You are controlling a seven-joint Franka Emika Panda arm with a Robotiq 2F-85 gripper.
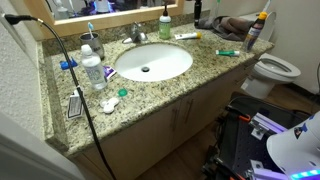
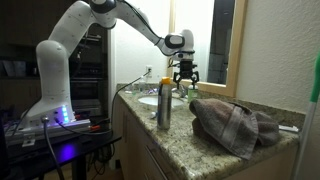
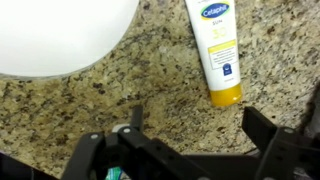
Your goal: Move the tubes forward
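Observation:
My gripper will go down next and move onto the white tube's cap end, because that end is below it and to its right in the wrist view.
A white tube with a blue logo and a yellow cap lies flat on the granite counter, right of the sink bowl. In an exterior view it lies behind the sink. A green/teal tube lies further along the counter, near its front edge. My gripper hangs above the counter just short of the white tube's cap. It is open and empty, touching nothing. In an exterior view it hovers over the counter by the mirror.
An upright green bottle stands behind the sink near the faucet. A clear plastic bottle and small items stand at the other end of the counter. A crumpled towel and a tall can occupy one counter end. A toilet stands beside the vanity.

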